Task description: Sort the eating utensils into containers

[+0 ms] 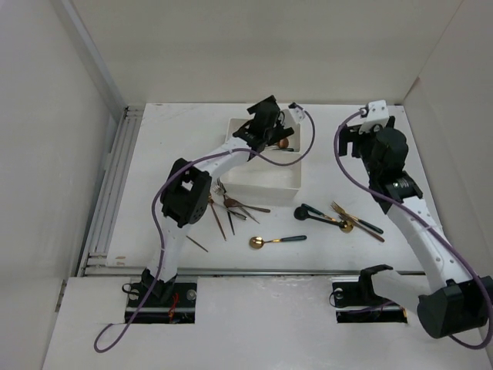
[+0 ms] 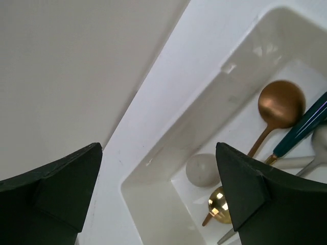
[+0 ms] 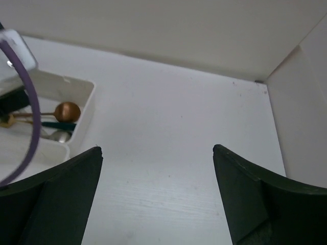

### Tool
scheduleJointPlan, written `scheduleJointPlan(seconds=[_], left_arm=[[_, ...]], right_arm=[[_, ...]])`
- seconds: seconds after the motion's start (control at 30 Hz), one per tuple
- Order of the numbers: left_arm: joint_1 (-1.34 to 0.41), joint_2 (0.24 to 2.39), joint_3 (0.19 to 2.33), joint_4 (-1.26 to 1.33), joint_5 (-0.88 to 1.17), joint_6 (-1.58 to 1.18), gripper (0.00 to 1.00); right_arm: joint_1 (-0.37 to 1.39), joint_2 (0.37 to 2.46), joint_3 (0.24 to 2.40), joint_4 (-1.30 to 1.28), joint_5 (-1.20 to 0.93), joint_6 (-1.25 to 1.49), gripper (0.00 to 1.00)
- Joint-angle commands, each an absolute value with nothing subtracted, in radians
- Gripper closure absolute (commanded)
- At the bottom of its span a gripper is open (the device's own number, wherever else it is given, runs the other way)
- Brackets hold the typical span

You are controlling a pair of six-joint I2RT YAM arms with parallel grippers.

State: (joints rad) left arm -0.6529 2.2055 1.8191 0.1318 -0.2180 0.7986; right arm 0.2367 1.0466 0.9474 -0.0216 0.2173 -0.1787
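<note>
My right gripper swings back and lowers onto the black spoon's bowl next, since that spoon's handle overlaps a gold spoon. The bowl lies below and back from my right gripper.
Two joined white trays stand at the table's middle back. My left gripper hovers open and empty over the far tray's corner. That tray holds a copper spoon, a dark-handled utensil, a pale spoon bowl and a gold spoon bowl. My right gripper is open and empty above bare table right of the trays. On the table lie copper forks, a gold spoon with a dark handle, a black spoon and gold dark-handled forks.
White walls close in the table at the back and both sides. A metal rail runs along the left edge. Purple cables hang from both arms. Both arm bases sit at the near edge.
</note>
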Motion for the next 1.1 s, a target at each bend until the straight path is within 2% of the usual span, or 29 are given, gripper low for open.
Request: scheduleJointPlan(seconds=[0.0,0.1,0.2,0.23,0.37,0.47,0.67,0.9,1.07], left_arm=[[-0.66,2.109,1.987,-0.012,-0.171,0.62,0.08],[-0.637,2.073,2.075,-0.113,-0.112,0.42,0.08],[-0.586,2.005,2.075,-0.137,-0.022,0.246,0.08],[-0.571,1.975,2.085,-0.161,0.026,0.191,0.08],[-0.447,1.939,2.131,-0.273,0.136,-0.056,0.08],[-0.359,1.902,2.099,-0.339,0.213,-0.188,0.12],[-0.158,1.793,1.909,-0.364,0.203,-0.244,0.14],[0.014,1.66,1.637,-0.374,0.225,-0.291,0.14],[0.064,1.611,1.563,-0.374,0.247,-0.301,0.14]], right_arm=[[0.158,1.129,1.064,-0.225,0.048,-0.169,0.08],[0.118,1.184,1.112,-0.376,-0.001,-0.205,0.11],[0.118,1.197,1.101,-0.463,-0.081,-0.294,0.15],[0.127,1.197,1.088,-0.485,-0.092,-0.313,0.18],[0.225,1.197,1.017,-0.589,-0.135,-0.451,0.23],[0.398,1.241,0.936,-0.681,-0.114,-0.563,0.23],[0.601,1.312,0.79,-0.625,-0.029,-0.562,0.23],[0.621,1.321,0.729,-0.333,-0.092,-0.519,0.22],[0.621,1.445,0.778,-0.325,-0.014,-0.506,0.2]])
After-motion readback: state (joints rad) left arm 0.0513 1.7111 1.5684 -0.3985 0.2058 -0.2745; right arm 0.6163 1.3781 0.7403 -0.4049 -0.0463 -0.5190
